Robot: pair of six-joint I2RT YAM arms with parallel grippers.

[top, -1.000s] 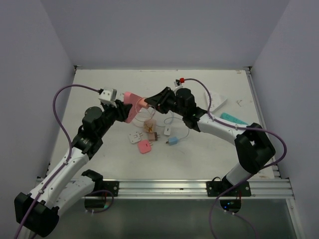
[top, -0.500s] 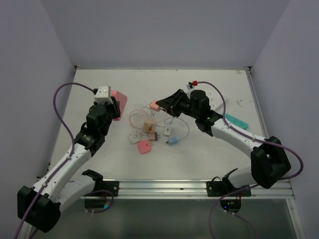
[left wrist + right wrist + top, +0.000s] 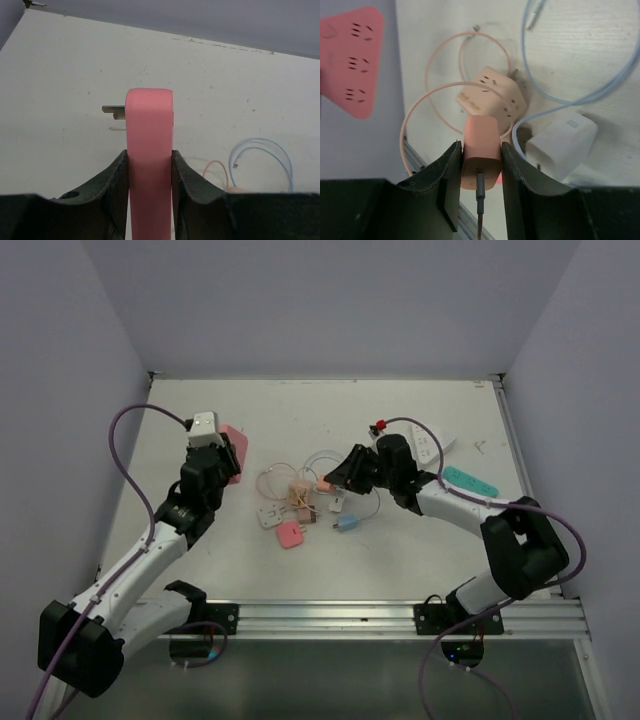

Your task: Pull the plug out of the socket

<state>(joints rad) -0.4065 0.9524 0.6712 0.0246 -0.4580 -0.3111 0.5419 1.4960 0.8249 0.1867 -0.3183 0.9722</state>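
Observation:
The pink socket block goes down to the table in my left gripper next, with a slight turn, as the salmon plug (image 3: 324,485) is apart from it.
My left gripper (image 3: 229,454) is shut on the pink socket block (image 3: 233,452) and holds it above the table's left side. In the left wrist view the gripper (image 3: 149,161) clamps the socket (image 3: 149,145) edge-on, with metal prongs (image 3: 113,109) sticking out to its left. My right gripper (image 3: 336,480) is shut on the salmon plug (image 3: 324,485), low over the middle of the table. In the right wrist view the gripper (image 3: 480,151) grips the plug (image 3: 481,145), its thin cable trailing back. The socket (image 3: 352,60) shows apart from it at upper left.
A beige cube socket (image 3: 298,494) (image 3: 492,97), a white charger (image 3: 338,503) (image 3: 560,145), a white adapter (image 3: 268,516), a small pink adapter (image 3: 290,534) and a blue plug (image 3: 347,523) lie mid-table with looped cables. A teal bar (image 3: 468,480) lies at the right.
The plug and socket were joined a second ago and are now apart. My left arm drew the socket back left; my right arm carried the plug right and down toward the pile.

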